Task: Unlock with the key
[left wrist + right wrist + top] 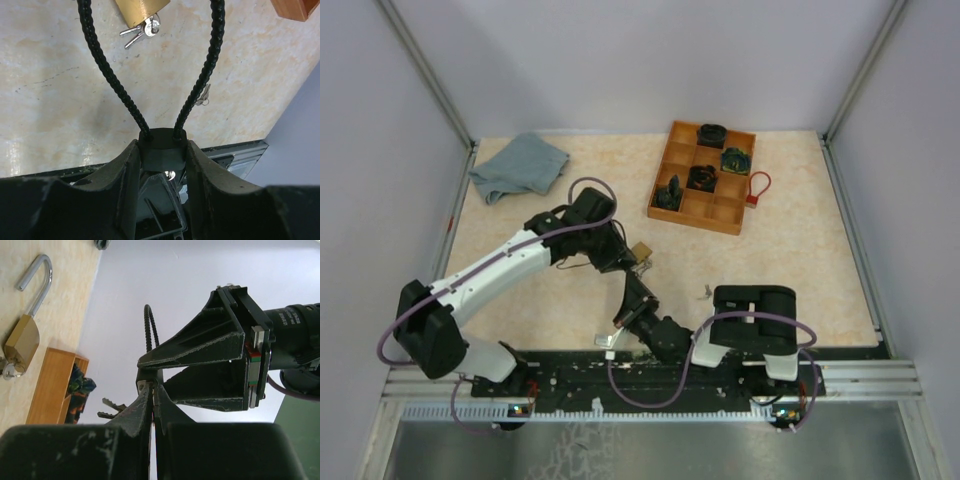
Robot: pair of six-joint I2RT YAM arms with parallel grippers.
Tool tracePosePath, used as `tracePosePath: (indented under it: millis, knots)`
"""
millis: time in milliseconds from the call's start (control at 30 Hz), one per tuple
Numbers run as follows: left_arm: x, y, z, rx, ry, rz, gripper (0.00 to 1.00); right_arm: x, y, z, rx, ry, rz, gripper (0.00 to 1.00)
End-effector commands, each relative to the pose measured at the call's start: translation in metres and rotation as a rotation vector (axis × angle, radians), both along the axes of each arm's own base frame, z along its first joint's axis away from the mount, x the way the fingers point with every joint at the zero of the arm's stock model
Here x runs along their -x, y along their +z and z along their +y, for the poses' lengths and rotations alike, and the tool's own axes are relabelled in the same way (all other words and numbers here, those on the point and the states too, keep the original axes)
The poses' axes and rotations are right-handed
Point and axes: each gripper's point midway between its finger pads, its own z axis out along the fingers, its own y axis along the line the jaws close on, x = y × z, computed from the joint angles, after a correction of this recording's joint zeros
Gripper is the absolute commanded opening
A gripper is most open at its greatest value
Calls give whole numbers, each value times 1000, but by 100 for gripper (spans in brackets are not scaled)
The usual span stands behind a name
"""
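Observation:
The lock should next be drawn back and down by my left gripper to release it on the clear spot, since bare tabletop lies below and back toward my base.
My left gripper (162,144) is shut on the black body of a cable lock (163,152). The lock's black braided cable (102,62) loops up and away from the fingers. My right gripper (154,390) comes at the lock from below, shut on a key at the lock's underside. Spare keys (112,409) of the same bunch hang out to its left. From above, the two grippers meet over the table's middle, with the left gripper (622,257) just above the right gripper (631,287). The key's blade is hidden between the fingers.
A brass padlock (22,342) with its shackle open and keys (140,31) in it lies on the table beside the grippers. A small loose key (703,291) lies to the right. A wooden tray (725,213) holding several locks, a red loop lock (757,187) and a blue-grey cloth (518,165) are at the back.

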Motion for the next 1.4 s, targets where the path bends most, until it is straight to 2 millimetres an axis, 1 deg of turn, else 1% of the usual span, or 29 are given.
tracePosePath:
  millis: [0,100,233,333,367,433,533,633,667,733,767,800,967,1000,1033,1067,1133,1167,1267,1367]
  knots:
    - [50,-16,21,-73,-91,192,0,-2,36,-9,-209,13,7,0]
    - [42,-16,32,-89,-56,174,0,5,27,-10,-221,27,81,0]
    - [35,-14,38,-103,-30,149,0,13,20,-11,-252,47,148,0]
    - [32,-14,39,-105,-21,142,0,15,10,-13,-254,47,207,0]
    - [31,-14,39,-104,-20,144,0,16,10,-12,-269,52,220,0]
    - [31,-15,39,-102,-21,146,0,19,9,-10,-286,65,243,0]
    - [30,-17,35,-86,-29,155,0,21,-2,-6,-267,63,290,0]
    - [28,-18,33,-75,-28,155,0,23,-6,-2,-282,68,316,0]
    - [28,-18,32,-70,-29,154,0,24,-7,-1,-289,71,323,4]
    - [26,-17,31,-65,-28,150,0,24,-10,0,-297,71,336,19]
    - [24,-19,31,-63,-22,149,0,25,-12,3,-323,79,363,38]
    - [24,-19,31,-60,-22,150,0,26,-12,4,-333,82,374,43]
    - [23,-27,31,-64,-20,159,0,29,-15,7,-373,98,435,48]
    - [23,-28,31,-66,-19,161,0,30,-19,8,-372,97,452,48]
    - [22,-31,32,-73,-17,162,0,31,-11,7,-401,105,469,49]
    - [22,-33,33,-82,-14,164,0,32,-8,8,-425,112,486,49]
    - [20,-37,36,-95,-7,165,0,35,-10,8,-435,122,538,50]
    - [20,-39,37,-101,-4,166,0,37,-6,7,-462,132,566,50]
    - [17,-42,37,-107,-3,162,0,46,-2,9,-518,166,678,52]
    - [14,-43,37,-111,-2,155,0,57,0,9,-579,190,832,56]
